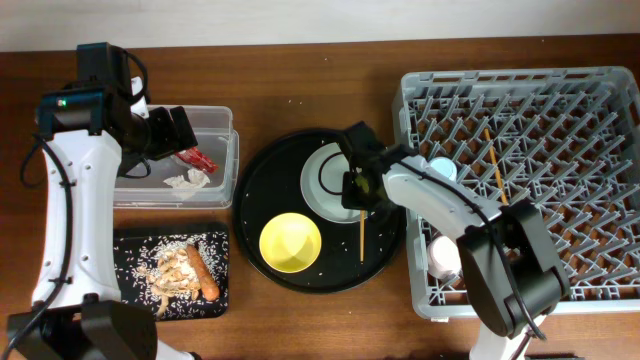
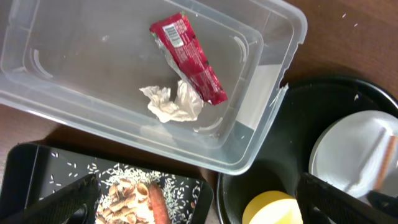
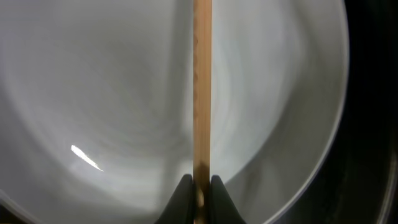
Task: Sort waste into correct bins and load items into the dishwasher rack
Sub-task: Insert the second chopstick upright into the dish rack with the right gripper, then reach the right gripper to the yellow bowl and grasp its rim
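The right gripper swings across next to release beside the second chopstick in the grey rack, as it lies to the gripper's right in the overhead view.
My right gripper (image 1: 360,187) (image 3: 201,186) is shut on a wooden chopstick (image 1: 361,238) (image 3: 202,81) over the pale plate (image 1: 322,180) (image 3: 93,93). The plate and the yellow bowl (image 1: 290,242) sit on the round black tray (image 1: 250,190). A second chopstick (image 1: 495,165) lies in the grey rack (image 1: 600,90), and a light blue cup (image 1: 441,170) and a pale pink cup (image 1: 445,256) stand at its left side. My left gripper (image 1: 165,130) (image 2: 202,202) is open and empty above the clear tub (image 1: 225,125) (image 2: 273,74), which holds the red wrapper (image 2: 189,59) and white tissue (image 2: 174,102).
The flat black tray (image 1: 125,245) (image 2: 25,168) at the front left holds pale scraps with rice (image 1: 170,268) (image 2: 124,196) and the orange-brown stick (image 1: 205,275) (image 2: 157,202). Rice grains are scattered on the round tray. Bare wooden table (image 1: 300,70) lies behind.
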Motion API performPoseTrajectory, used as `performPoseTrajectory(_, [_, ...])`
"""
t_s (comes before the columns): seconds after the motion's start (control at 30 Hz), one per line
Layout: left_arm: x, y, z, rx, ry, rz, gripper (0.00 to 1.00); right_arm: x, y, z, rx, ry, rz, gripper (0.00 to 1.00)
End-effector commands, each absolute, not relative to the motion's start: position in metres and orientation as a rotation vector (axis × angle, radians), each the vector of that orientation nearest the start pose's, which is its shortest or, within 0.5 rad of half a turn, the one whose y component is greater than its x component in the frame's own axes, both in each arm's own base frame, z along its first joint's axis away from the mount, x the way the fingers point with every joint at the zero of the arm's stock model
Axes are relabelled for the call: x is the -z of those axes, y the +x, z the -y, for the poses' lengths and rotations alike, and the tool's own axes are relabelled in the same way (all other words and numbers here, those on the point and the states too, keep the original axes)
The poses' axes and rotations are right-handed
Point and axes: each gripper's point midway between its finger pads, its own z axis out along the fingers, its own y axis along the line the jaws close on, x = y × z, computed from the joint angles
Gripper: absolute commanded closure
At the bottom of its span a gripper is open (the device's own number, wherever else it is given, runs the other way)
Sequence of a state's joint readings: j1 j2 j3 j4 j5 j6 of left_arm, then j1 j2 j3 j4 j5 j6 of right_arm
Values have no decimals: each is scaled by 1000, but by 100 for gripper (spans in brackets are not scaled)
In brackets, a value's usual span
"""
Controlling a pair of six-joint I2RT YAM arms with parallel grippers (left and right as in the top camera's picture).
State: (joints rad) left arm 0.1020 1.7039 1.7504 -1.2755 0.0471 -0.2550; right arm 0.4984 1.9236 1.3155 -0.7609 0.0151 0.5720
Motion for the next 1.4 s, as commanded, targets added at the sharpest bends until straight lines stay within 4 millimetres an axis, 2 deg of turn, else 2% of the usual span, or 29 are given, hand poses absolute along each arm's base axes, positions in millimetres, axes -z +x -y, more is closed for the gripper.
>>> performPoseTrajectory(0.0, [-219, 377, -32, 92, -499, -2745, 1, -81, 372, -195, -112, -163, -2878, 96])
performPoseTrajectory(0.1, [-219, 377, -32, 92, -499, -2745, 1, -117, 378, -185, -85, -253, -2880, 96])
performPoseTrajectory(0.17, [-219, 377, -32, 92, -499, -2745, 1, -145, 386, -166, -49, -339, -2864, 96])
performPoseTrajectory(0.23, [-219, 377, -32, 92, -499, -2745, 1, -163, 395, -130, 83, -321, -2859, 96])
performPoseTrajectory(0.27, [-219, 377, -32, 92, -499, -2745, 1, -170, 397, -100, 197, -255, -2869, 96])
performPoseTrajectory(0.33, [-219, 377, -32, 92, -499, -2745, 1, -178, 397, -51, 337, -132, -2890, 96])
performPoseTrajectory(0.4, [-219, 377, -32, 92, -499, -2745, 1, -178, 400, -13, 386, -89, -2906, 96])
performPoseTrajectory(0.57, [-219, 377, -32, 92, -499, -2745, 1, -180, 414, 54, 412, 40, -2869, 96])
performPoseTrajectory(0.63, [-219, 377, -32, 92, -499, -2745, 1, -176, 413, 71, 370, 113, -2871, 96])
performPoseTrajectory(0.77, [-219, 377, -32, 92, -499, -2745, 1, -166, 414, 96, 347, 174, -2881, 96])
performPoseTrajectory(0.87, [-219, 377, -32, 92, -499, -2745, 1, -161, 418, 103, 345, 196, -2879, 96])
performPoseTrajectory(0.97, [-219, 377, -32, 92, -499, -2745, 1, -153, 419, 103, 340, 195, -2897, 96])
performPoseTrajectory(1.1, [-219, 377, -32, 92, -499, -2745, 1, -132, 422, 99, 305, 189, -2944, 96])
performPoseTrajectory(1.23, [-219, 377, -32, 92, -499, -2745, 1, -130, 422, 94, 255, 183, -2956, 96])
performPoseTrajectory(1.3, [-219, 377, -32, 92, -499, -2745, 1, -129, 421, 91, 232, 181, -2961, 90])
performPoseTrajectory(1.37, [-219, 377, -32, 92, -499, -2745, 1, -129, 420, 91, 232, 181, -2964, 72])
